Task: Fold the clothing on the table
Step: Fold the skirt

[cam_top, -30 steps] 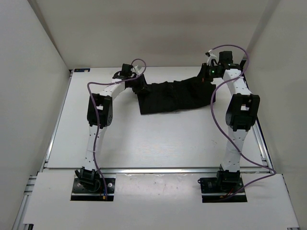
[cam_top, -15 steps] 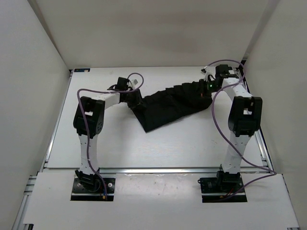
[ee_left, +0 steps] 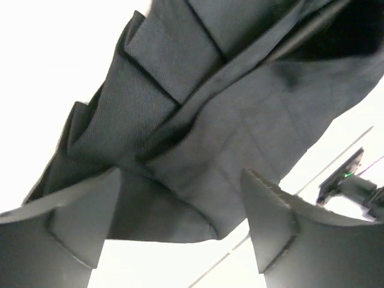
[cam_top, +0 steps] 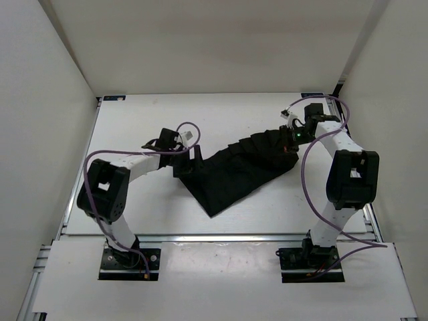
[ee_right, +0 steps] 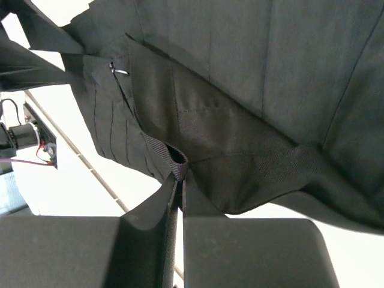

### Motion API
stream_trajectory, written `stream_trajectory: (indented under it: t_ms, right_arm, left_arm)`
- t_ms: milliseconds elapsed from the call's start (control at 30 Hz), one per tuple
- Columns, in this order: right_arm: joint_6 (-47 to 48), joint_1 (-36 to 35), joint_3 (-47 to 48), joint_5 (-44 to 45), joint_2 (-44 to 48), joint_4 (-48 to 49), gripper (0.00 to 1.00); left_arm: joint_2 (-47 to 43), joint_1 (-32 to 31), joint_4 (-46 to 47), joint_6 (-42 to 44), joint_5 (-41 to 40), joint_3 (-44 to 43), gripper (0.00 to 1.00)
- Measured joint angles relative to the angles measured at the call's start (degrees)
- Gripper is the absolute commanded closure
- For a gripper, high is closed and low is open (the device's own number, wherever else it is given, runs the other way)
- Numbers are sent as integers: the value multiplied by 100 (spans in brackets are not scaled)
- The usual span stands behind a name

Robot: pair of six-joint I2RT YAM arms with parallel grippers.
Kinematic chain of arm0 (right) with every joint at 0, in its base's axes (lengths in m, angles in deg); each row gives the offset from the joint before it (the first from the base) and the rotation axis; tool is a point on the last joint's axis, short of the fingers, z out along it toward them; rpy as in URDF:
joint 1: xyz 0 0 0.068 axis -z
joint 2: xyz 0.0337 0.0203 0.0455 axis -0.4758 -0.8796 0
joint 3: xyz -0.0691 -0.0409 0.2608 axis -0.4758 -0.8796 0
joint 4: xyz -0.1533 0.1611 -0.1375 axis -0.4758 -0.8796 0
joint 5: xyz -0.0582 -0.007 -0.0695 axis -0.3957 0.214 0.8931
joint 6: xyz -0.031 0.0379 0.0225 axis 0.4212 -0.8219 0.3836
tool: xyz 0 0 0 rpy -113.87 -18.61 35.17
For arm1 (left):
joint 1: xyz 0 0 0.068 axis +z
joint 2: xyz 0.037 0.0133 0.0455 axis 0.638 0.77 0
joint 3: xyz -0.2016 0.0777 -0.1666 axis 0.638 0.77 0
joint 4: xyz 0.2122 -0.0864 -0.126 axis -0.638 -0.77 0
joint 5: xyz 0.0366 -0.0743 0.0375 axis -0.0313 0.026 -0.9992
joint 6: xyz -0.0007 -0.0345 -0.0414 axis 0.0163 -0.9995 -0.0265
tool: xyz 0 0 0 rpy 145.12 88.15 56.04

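Note:
My left gripper lowers onto the folded corner of the skirt's edge (cam_top: 202, 172) (ee_left: 153, 161) next and closes, as my right gripper already holds the clothing's other end.
The clothing (cam_top: 241, 167), black and pleated, stretches diagonally across the table (cam_top: 167, 214), with one corner pointing toward the near edge. My left gripper (cam_top: 189, 160) is at its left end. In the left wrist view that gripper (ee_left: 182, 174) stands wide open, its fingers (ee_left: 84, 222) either side of the clothing (ee_left: 228, 120) without pinching it. My right gripper (cam_top: 292, 134) is at the clothing's far right end. The right wrist view shows that gripper (ee_right: 181, 180) shut on a webbing edge of the clothing (ee_right: 270, 72).
White walls close in the table at the back and on both sides. A metal rail (cam_top: 221, 236) runs along the near edge in front of both arm bases. Purple cables loop off each arm.
My left arm pulled the clothing's left end toward the near side and then opened its jaws. The right gripper shifted toward the near side, still shut. The clothing went from a level band to a slanted one.

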Motion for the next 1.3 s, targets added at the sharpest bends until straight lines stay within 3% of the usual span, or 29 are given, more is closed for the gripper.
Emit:
stream_trajectory:
  t_ms: [233,367,500,667,1300]
  right_arm:
    - [66,4,85,2,13,129,100]
    - [59,20,190,-2,13,310,100]
    - [13,42,199,-2,-2,501,100]
    - [-74,42,199,-4,-63,699,100]
    - [-227,262,197,46,-66,1045,100]
  left_arm:
    - [-1399,192,656,-931,-286,555,1]
    - [-1727,-293,1202,-1779,-573,984,1]
    - [-1718,-750,1270,-2559,-800,1565,1]
    - [-1661,-935,1086,-3097,-1283,1657,1]
    - [-1064,-1005,1840,-3578,-1617,1705,1]
